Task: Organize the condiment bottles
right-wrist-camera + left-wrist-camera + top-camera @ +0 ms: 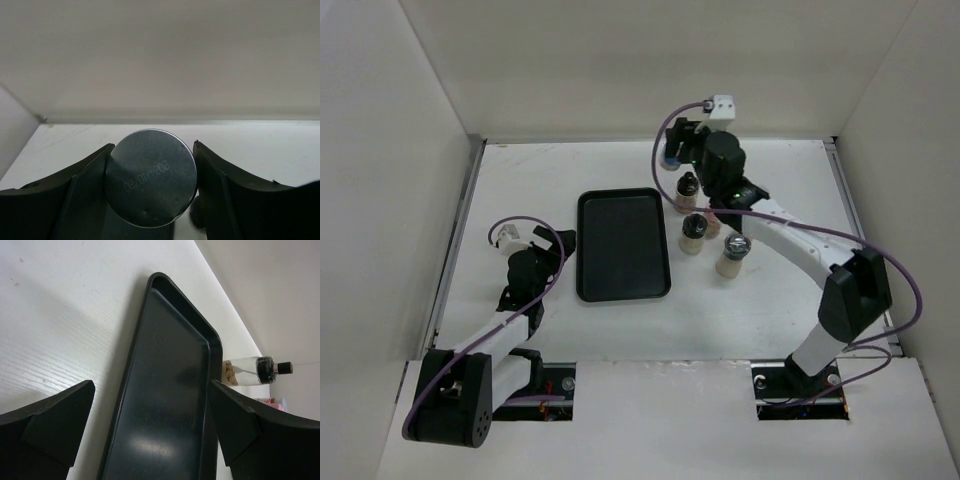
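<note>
The right gripper carries the bottle over to the left in the top view next, lowers it to the tray's bare corner below, nearest the gripper, and releases it.
My right gripper (674, 146) is at the back of the table, shut on the round silver lid of a condiment bottle (150, 184) stamped with a date; both fingers touch its sides in the right wrist view (152, 152). A blue bit of that bottle (669, 157) shows under the gripper. Four more bottles stand right of the black tray (623, 290): a black-capped one (688, 185), a dark-capped one (694, 233), a clear-capped one (731, 254) and a pink one. My left gripper (556, 246) is open and empty at the tray's left edge (150, 440). A black-capped bottle (250, 371) shows beyond the tray.
White walls close in the table at the back and both sides. A pink-capped thing (272, 402) peeks past my left gripper's right finger. The right arm (790, 235) stretches over the bottles. The tray's floor (165, 390) holds nothing.
</note>
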`<state>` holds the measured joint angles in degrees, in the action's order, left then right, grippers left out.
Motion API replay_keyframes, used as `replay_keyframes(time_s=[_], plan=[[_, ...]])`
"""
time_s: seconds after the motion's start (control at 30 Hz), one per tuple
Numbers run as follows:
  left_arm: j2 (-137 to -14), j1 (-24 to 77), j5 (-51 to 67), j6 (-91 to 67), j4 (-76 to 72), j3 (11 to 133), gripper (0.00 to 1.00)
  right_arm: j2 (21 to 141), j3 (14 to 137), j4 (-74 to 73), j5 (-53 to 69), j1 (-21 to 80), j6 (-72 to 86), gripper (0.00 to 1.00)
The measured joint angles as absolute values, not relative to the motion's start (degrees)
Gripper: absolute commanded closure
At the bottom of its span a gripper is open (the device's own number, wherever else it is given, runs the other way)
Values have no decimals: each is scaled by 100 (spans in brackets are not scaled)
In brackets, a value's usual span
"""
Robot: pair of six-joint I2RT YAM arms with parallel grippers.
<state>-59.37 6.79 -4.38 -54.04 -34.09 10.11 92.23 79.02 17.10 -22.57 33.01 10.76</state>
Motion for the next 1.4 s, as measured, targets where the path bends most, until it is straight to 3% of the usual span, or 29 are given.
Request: replay_keyframes(time_s=[0.5, 0.6, 0.77, 0.9, 1.03, 1.27, 1.33, 1.4], plan=[[-5959, 674, -425, -5406, -3411, 1011, 0, 11561, 8440, 1380, -1839, 3983, 1111, 51], [-5959, 674, -432, -5404, -3411, 1011, 0, 11609, 8442, 1356, -1841, 3977, 1135, 41], [-5977, 674, -427, -5406, -3411, 1011, 0, 11609, 8447, 1474, -1844, 3979, 1173, 13], [-5977, 674, -429, -5406, -3413, 1011, 0, 11587, 8442, 1658, -1844, 3979, 1192, 5], [-5979, 674, -427, -5404, -3413, 1011, 0, 11288, 8283, 1680, -1841, 3977, 1199, 5], [-5972, 668, -429, -5406, -3411, 1011, 0, 9598, 7279, 1778, -1935, 3809, 1253, 41], [-5964, 668, -434, -5406, -3413, 1011, 0, 9139, 6971, 1765, -2027, 3651, 1350, 41], [-5966, 668, -432, -5406, -3411, 1011, 0, 8715, 6604, 1678, -2154, 3524, 1448, 32]])
